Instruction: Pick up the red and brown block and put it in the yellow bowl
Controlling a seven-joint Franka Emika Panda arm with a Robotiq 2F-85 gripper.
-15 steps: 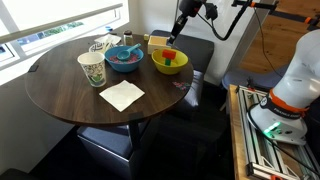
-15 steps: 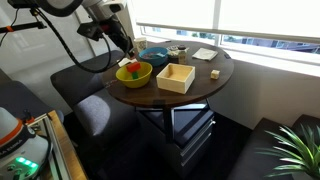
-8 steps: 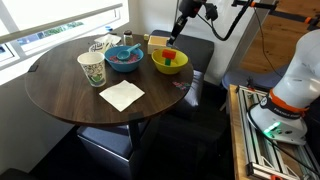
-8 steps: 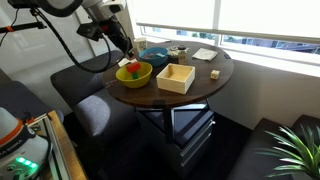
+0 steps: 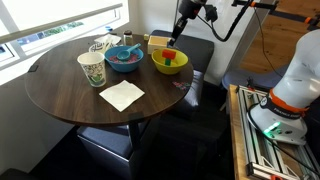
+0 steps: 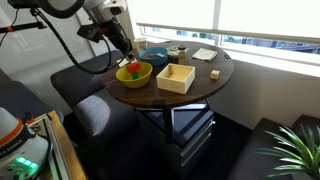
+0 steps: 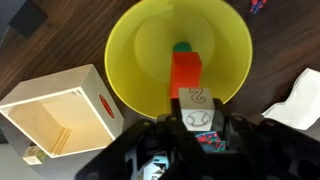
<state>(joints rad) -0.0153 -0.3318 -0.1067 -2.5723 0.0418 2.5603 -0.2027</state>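
Note:
The yellow bowl is right below my gripper, so my gripper should go down a little into the bowl's open inside and let go of the small pale wooden cube.
The yellow bowl (image 7: 130,40) fills the upper middle of the wrist view and stands near the table edge in both exterior views (image 5: 158,63) (image 6: 144,76). The small pale wooden cube (image 7: 185,72) hangs over the bowl's inside, with a red block and a green bit just beyond it; the cube's white picture face points at the camera. The red block shows as a red spot right under my gripper in both exterior views (image 5: 171,57) (image 6: 131,70). My gripper (image 7: 198,120) is shut on the small pale wooden cube, right above the bowl (image 5: 174,42) (image 6: 127,60).
A pale tan open box (image 7: 60,110) (image 6: 176,77) stands right beside the yellow bowl. A blue bowl (image 5: 124,58), a paper cup (image 5: 91,69) and a white napkin (image 5: 122,94) share the round wooden table (image 5: 60,100). Dark seats ring the table.

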